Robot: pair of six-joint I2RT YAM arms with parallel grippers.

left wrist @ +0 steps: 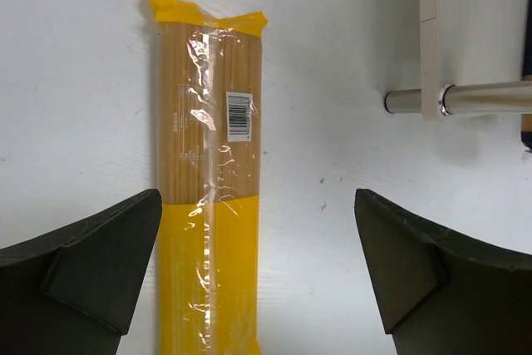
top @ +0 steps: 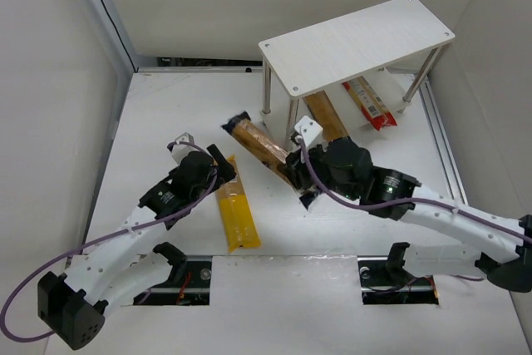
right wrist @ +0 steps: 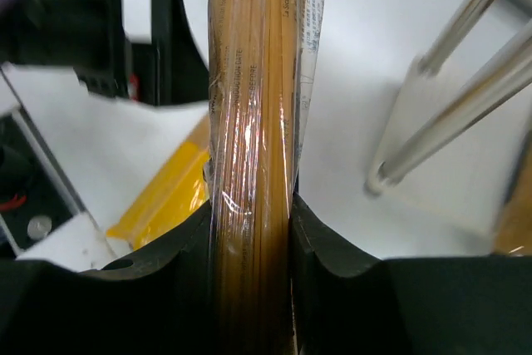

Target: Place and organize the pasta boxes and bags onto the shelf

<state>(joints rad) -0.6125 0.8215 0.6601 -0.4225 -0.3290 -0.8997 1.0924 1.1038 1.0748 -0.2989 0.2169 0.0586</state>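
Observation:
My right gripper needs to move up, outward and to the right in the top view next, and let go of the pack on the shelf top's far end (top: 402, 24), because that end is bare.
The yellow spaghetti pack (top: 235, 209) lies flat on the table; in the left wrist view the pack (left wrist: 208, 172) runs lengthwise under my open left gripper (left wrist: 258, 276), close to the left finger. My left gripper (top: 218, 170) hovers at its far end. My right gripper (right wrist: 249, 239) is shut on an orange-brown pack (right wrist: 253, 122), which in the top view (top: 259, 145) points away to the upper left, in front of the shelf (top: 357, 39). A second orange-brown pack (top: 326, 115) and the red pack (top: 370, 101) lie under the shelf top.
White walls stand on the left, back and right. The shelf's silver legs (top: 267, 89) stand right by the held pack; one leg shows in the left wrist view (left wrist: 482, 99). Two cut-outs with cables (top: 187, 276) sit at the table's near edge.

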